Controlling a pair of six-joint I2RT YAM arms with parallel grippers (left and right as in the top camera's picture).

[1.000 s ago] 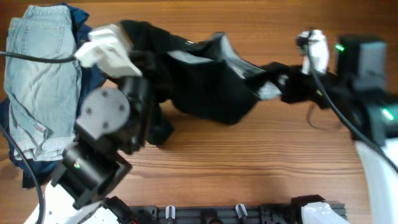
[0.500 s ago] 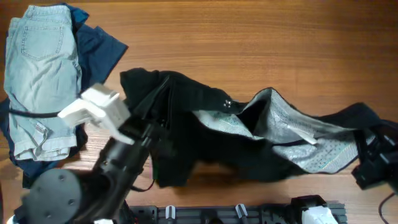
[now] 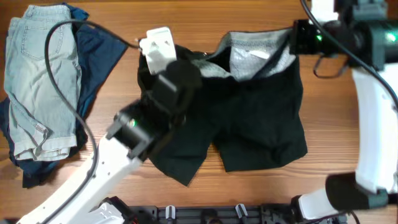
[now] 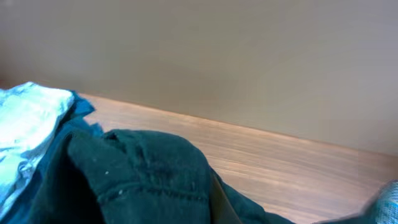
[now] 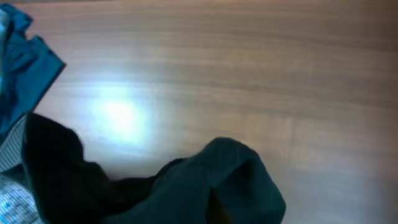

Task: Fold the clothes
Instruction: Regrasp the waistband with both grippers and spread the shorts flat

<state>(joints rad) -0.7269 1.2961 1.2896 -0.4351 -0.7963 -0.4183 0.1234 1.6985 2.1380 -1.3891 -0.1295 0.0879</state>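
The left gripper moves down next and carries its corner of the shorts' waistband away from my base, onto the wood toward the table's far edge (image 4: 137, 123).
Black shorts (image 3: 249, 118) lie spread on the wooden table, waistband toward the far edge with its grey lining (image 3: 255, 59) showing, legs toward the front. My left gripper (image 3: 151, 64) holds the left waistband corner and my right gripper (image 3: 293, 42) holds the right corner. In the left wrist view the dark fabric (image 4: 143, 177) is bunched over the jaws and hides the fingers. In the right wrist view a fold of the shorts (image 5: 211, 183) covers the jaws the same way.
A folded pair of light blue denim shorts (image 3: 37, 81) lies on a navy garment (image 3: 93, 56) at the far left; they also show in the left wrist view (image 4: 25, 118) and right wrist view (image 5: 25, 56). A black cable (image 3: 62, 81) crosses the pile. Bare wood (image 3: 348, 137) lies right.
The shorts went from a bunched, stretched band near the front to lying spread out flat. Both grippers moved toward the far edge with the waistband corners.
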